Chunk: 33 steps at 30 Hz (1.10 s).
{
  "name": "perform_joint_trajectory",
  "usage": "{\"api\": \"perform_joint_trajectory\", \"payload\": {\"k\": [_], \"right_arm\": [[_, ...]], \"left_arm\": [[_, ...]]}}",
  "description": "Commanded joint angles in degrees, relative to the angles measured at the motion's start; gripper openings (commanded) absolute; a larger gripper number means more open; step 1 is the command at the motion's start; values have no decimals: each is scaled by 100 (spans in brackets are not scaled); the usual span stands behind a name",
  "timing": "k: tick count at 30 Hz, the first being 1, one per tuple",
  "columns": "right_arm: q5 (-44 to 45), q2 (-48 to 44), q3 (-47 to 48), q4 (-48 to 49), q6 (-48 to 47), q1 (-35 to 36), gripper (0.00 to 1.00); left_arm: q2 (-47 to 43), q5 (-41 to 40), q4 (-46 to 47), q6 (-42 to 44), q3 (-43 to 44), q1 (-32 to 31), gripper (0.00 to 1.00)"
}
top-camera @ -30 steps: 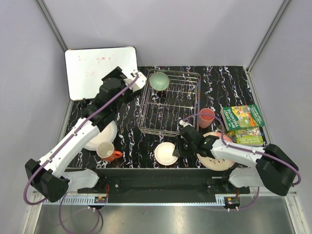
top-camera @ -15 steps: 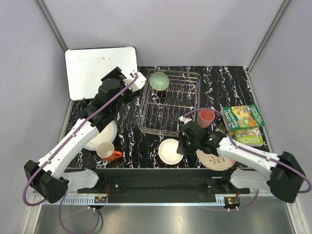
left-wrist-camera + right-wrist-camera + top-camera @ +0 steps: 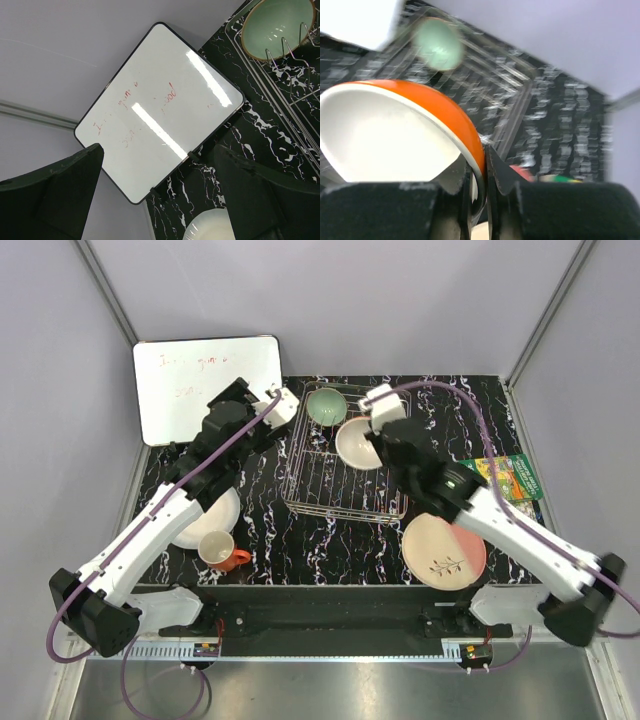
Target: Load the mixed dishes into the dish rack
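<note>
I will next carry the cream bowl outward and down into the rack's empty far corner with my right gripper and let go of it there, because the mint green bowl fills the other corner.
The silver wire dish rack stands mid-table with the mint green bowl in its far left corner. My right gripper is shut on the rim of the cream bowl, orange outside, and holds it above the rack's far part. My left gripper is open and empty, high beside the rack's left side. The white plate and orange mug lie front left. The pink-and-cream plate lies front right. The small pink cup shows only in the right wrist view.
A whiteboard leans at the back left. A green book lies at the right edge, partly under my right arm. Grey walls close in the table on three sides.
My right gripper has lifted the cream bowl from the table's front and carried it up and back over the rack. The left arm has not moved.
</note>
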Motion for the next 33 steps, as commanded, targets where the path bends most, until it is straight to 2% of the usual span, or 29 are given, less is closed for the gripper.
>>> {"api": "perform_joint_trajectory", "payload": {"k": [1,3,5,6,7,10,16,18,33], "right_arm": [[1619,1412,492,1600,-2052,-652,0],[1626,1947,774,1879,-2576,-996,0],[1819,2230,670,3291,-3314,-1180,0],[1890,2432,469,3880,-4092,-1234,0],[1847,2529,337,5034,-4509,-1304,0],[1671,3004,107,7076,-5820,-1497,0],[451,3777,-296,8847,-7227,-1699,0],[238,4094,-280,9035,-7406,-1761,0],[-324,5008,634,8210,-5771,-2368,0]], "left_arm": [[21,27,-288,-304,263,28,99],[109,27,-491,-524,482,54,99],[144,45,-668,-612,606,63,99],[136,54,-668,-613,598,72,99],[127,54,-668,-604,563,72,99],[118,115,-616,-656,466,159,99],[285,247,-563,-797,343,221,99],[338,282,-563,-806,334,221,99],[311,326,-431,-762,0,484,99]]}}
